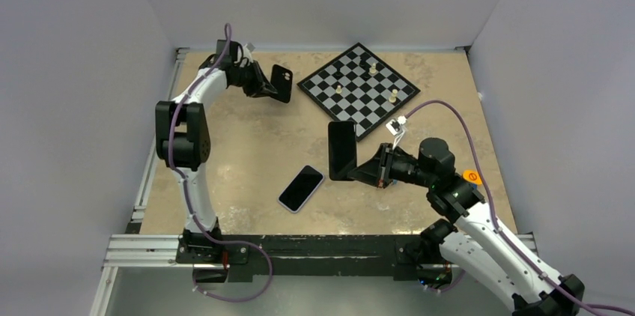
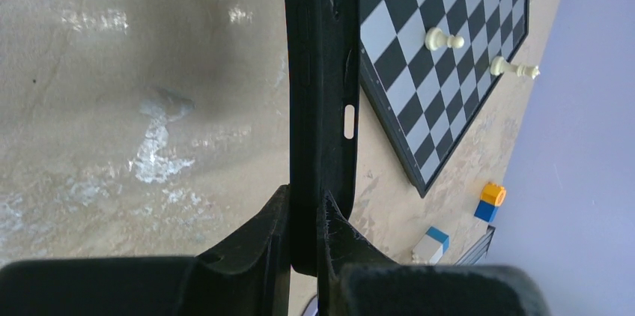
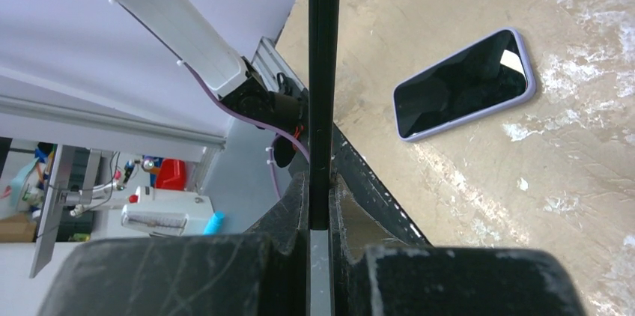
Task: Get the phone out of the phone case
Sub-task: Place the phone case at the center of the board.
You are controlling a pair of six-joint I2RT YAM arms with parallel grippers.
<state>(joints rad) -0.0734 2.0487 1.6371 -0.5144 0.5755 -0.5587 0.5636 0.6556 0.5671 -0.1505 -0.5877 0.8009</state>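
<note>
The empty black phone case in my left gripper comes down next and is released, since the bare tabletop (image 1: 279, 108) (image 2: 219, 82) beside the chessboard lies clear below the gripper.
My left gripper (image 1: 271, 85) is shut on an empty black phone case (image 1: 282, 82) and holds it on edge above the far left of the table. In the left wrist view the case (image 2: 322, 69) runs up from between my fingers (image 2: 303, 234), with a white slot showing in its side. My right gripper (image 1: 368, 170) is shut on a bare black phone (image 1: 342, 150), held upright above the table's middle right. In the right wrist view the phone (image 3: 323, 69) appears edge-on between the jaws (image 3: 320, 204).
A second phone in a lilac case (image 1: 301, 188) lies flat near the front centre and also shows in the right wrist view (image 3: 464, 84). A chessboard (image 1: 359, 90) with a few white pieces lies at the back. Small toy blocks (image 2: 492, 202) sit by the right wall.
</note>
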